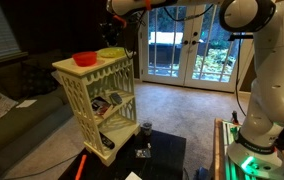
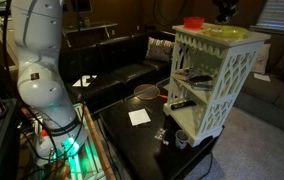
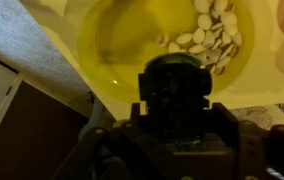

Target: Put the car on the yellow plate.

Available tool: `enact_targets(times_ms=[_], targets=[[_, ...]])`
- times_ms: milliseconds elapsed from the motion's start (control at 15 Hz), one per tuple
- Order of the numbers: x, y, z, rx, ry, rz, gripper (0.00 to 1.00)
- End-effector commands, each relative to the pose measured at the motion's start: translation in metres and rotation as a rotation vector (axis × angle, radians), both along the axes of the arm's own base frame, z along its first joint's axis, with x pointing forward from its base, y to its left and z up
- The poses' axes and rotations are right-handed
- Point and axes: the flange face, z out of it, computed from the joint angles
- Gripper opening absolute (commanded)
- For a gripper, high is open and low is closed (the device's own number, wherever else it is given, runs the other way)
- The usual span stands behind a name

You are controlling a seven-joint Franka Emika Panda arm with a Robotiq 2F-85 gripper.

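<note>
My gripper will open next and let go of the car, since the car is already hanging over the yellow plate (image 1: 110, 53) beside the pale seed-like pieces.
In the wrist view my gripper (image 3: 172, 135) is shut on the car (image 3: 175, 92), a small blackish toy held between the two fingers. It hangs just above the yellow plate (image 3: 122, 40), which holds a cluster of pale seed-like pieces at its far right. In both exterior views the yellow plate (image 1: 110, 53) (image 2: 222, 32) sits on top of a cream lattice shelf (image 1: 102, 95) (image 2: 212, 80), and the gripper (image 1: 117, 32) (image 2: 225, 12) hovers over it. The car is too small to see there.
A red bowl (image 1: 85, 59) (image 2: 193, 22) stands next to the plate on the shelf top. The lower shelves hold small items. A black low table (image 1: 157, 155) (image 2: 147, 135) carries a cup (image 1: 146, 129) and a white paper (image 2: 139, 117). A dark sofa (image 2: 112, 65) stands behind.
</note>
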Motion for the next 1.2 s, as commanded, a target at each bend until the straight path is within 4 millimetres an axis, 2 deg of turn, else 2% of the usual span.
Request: enact_targets(times_ms=[0,267,333,533,667,733,867,1067,1133], targets=[[-0.003,0.0,-0.014,0.025,0.044,-0.033,0.46],[0.001,-0.001,-0.03,0.039,0.053,-0.045,0.46],[0.003,-0.001,-0.032,0.044,0.05,-0.049,0.93],[0.005,-0.001,-0.034,0.049,0.03,-0.063,1.0],[0.003,0.001,-0.023,0.054,0.005,-0.074,1.0],[0.0,0.003,-0.015,0.047,-0.012,-0.08,1.0],[-0.012,0.015,0.014,0.037,-0.064,-0.064,1.0],[-0.037,0.047,0.053,0.029,-0.103,0.091,1.0],[-0.014,0.029,0.031,0.034,-0.087,0.017,1.0]])
